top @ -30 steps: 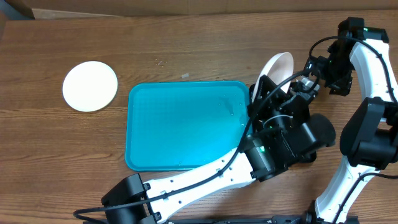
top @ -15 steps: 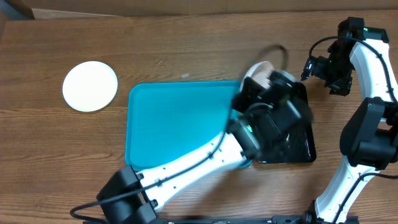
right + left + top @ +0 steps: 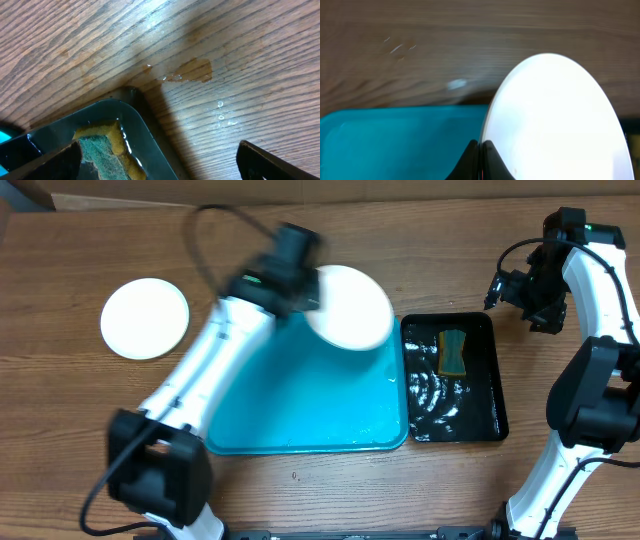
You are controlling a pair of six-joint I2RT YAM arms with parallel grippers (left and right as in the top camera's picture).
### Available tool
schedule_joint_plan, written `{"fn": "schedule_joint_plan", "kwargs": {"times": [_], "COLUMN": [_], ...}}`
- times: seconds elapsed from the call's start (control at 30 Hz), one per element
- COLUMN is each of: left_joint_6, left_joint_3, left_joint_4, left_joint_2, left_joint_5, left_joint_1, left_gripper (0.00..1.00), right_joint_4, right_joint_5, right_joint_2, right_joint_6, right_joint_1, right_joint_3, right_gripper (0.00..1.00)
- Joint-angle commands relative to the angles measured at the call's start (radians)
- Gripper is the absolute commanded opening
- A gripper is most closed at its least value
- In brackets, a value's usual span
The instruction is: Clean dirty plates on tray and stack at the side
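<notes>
My left gripper holds the plate and should take it down onto the table beside the other pale plate next. The other pale plate is to its left in the overhead view.
My left gripper (image 3: 308, 292) is shut on the rim of a white plate (image 3: 350, 307) and holds it over the far right corner of the turquoise tray (image 3: 290, 395). In the left wrist view the shut jaws (image 3: 482, 157) pinch the plate (image 3: 555, 120) at its edge, with the tray (image 3: 395, 145) below. A single pale plate (image 3: 145, 318) lies on the table at the far left. My right gripper (image 3: 503, 284) is open and empty above the table, beyond the black tray's far right corner; its fingers (image 3: 160, 160) frame the table there.
A smaller black tray (image 3: 492, 385) with water stands right of the turquoise tray. A yellow and green sponge (image 3: 453, 351) lies in it, also seen in the right wrist view (image 3: 102, 150). A small wet patch (image 3: 192, 71) marks the wood.
My left arm has swung left from over the black tray, carrying the white plate over the turquoise tray's far right corner. The black tray and sponge now show. The right arm has not moved.
</notes>
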Motion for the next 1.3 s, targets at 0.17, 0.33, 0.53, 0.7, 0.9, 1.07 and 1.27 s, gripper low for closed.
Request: {"fn": "schedule_joint_plan", "kwargs": {"times": [0.17, 0.33, 0.53, 0.7, 0.9, 1.07, 1.27], "left_joint_6": [-0.005, -0.009, -0.014, -0.020, 0.011, 0.022, -0.072], "left_joint_3": [0.019, 0.019, 0.019, 0.019, 0.019, 0.019, 0.082], "left_joint_4": [-0.101, -0.104, -0.094, -0.070, -0.009, 0.101, 0.118], "left_joint_2": [-0.025, -0.009, 0.034, 0.072, 0.078, 0.078, 0.085], "left_joint_5": [0.193, 0.046, -0.084, -0.120, -0.019, 0.019, 0.121], "left_joint_1": [0.460, 0.623, 0.726, 0.761, 0.761, 0.760, 0.761], "left_gripper": [0.04, 0.04, 0.04, 0.04, 0.09, 0.18, 0.49], "right_joint_4": [0.001, 0.002, 0.001, 0.001, 0.001, 0.002, 0.002], "right_joint_5": [0.000, 0.000, 0.000, 0.000, 0.000, 0.000, 0.000], "right_joint_2": [-0.035, -0.035, -0.035, -0.035, -0.035, -0.035, -0.034], "right_joint_6": [0.004, 0.004, 0.004, 0.004, 0.004, 0.004, 0.004], "right_joint_1": [0.001, 0.001, 0.001, 0.001, 0.001, 0.001, 0.001], "right_joint_3": [0.016, 0.016, 0.016, 0.016, 0.016, 0.016, 0.016], "right_gripper": [1.00, 1.00, 1.00, 1.00, 1.00, 1.00, 1.00]}}
